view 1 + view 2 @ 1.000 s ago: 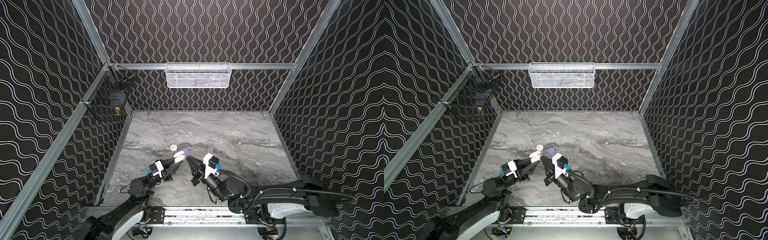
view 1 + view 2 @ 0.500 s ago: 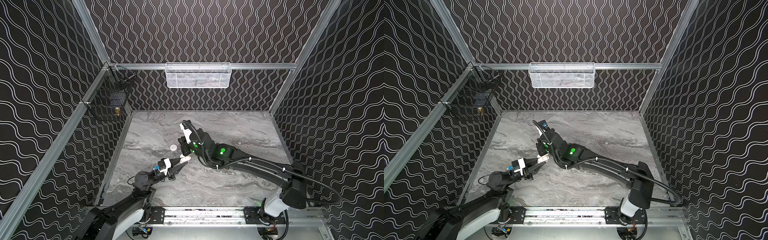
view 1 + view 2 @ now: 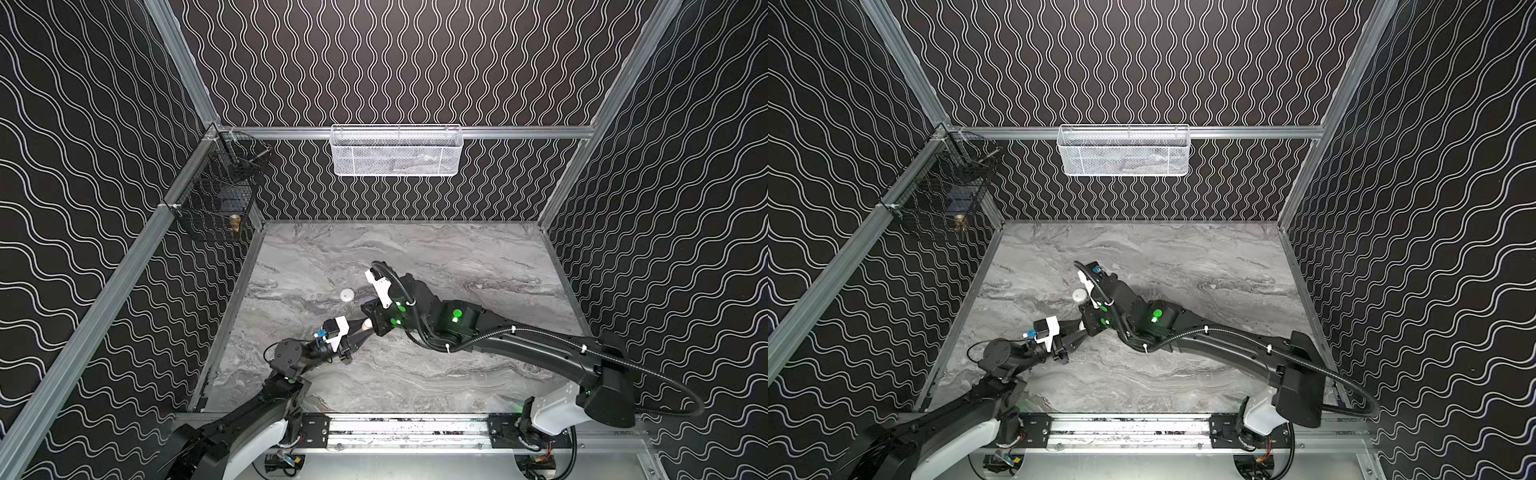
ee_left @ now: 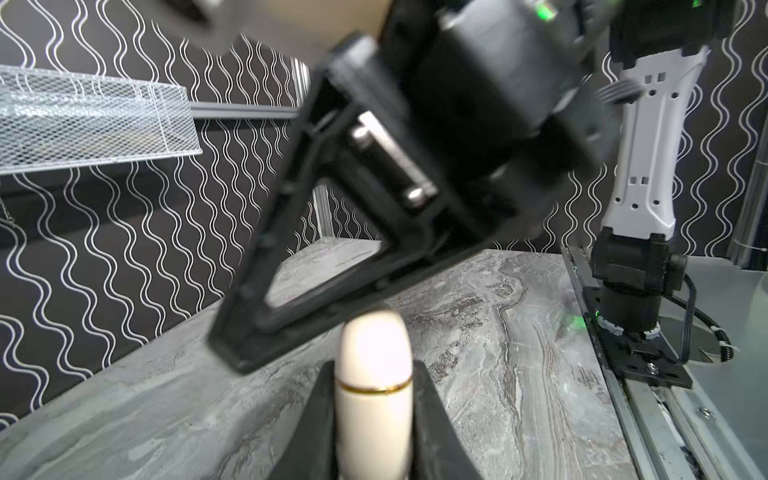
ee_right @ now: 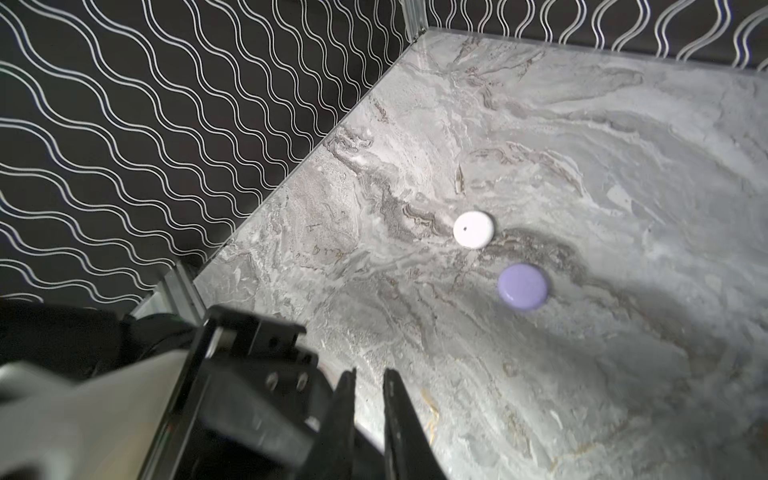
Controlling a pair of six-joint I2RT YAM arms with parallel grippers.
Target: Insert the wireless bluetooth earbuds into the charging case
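My left gripper will next tilt down and lower the charging case [image 4: 374, 374] onto the bare marble next to the lilac case to release it, because the gold-banded lid is closed.
A closed cream charging case [image 4: 374, 374] with a thin gold band stands between the fingers of my left gripper [image 4: 374, 365], which is shut on it. In a top view that gripper [image 3: 363, 328] sits left of centre, low over the table. My right gripper [image 5: 370, 372] hangs just above the case's tip, its jaws drawn to a thin slit with nothing between them. One of its fingers [image 4: 249, 340] shows close over the case in the left wrist view. No wireless bluetooth earbuds are in view.
A round white case [image 5: 473, 229] [image 3: 347, 294] and a round lilac case [image 5: 523, 287] lie shut on the marble table just beyond the grippers. A white mesh basket [image 3: 397, 151] hangs on the back wall and a black wire basket [image 3: 216, 199] on the left wall.
The right arm has swung from the front edge out over the table, and its wrist now hangs above the left gripper's tip. The left gripper has kept hold of the cream case and shifted slightly right.
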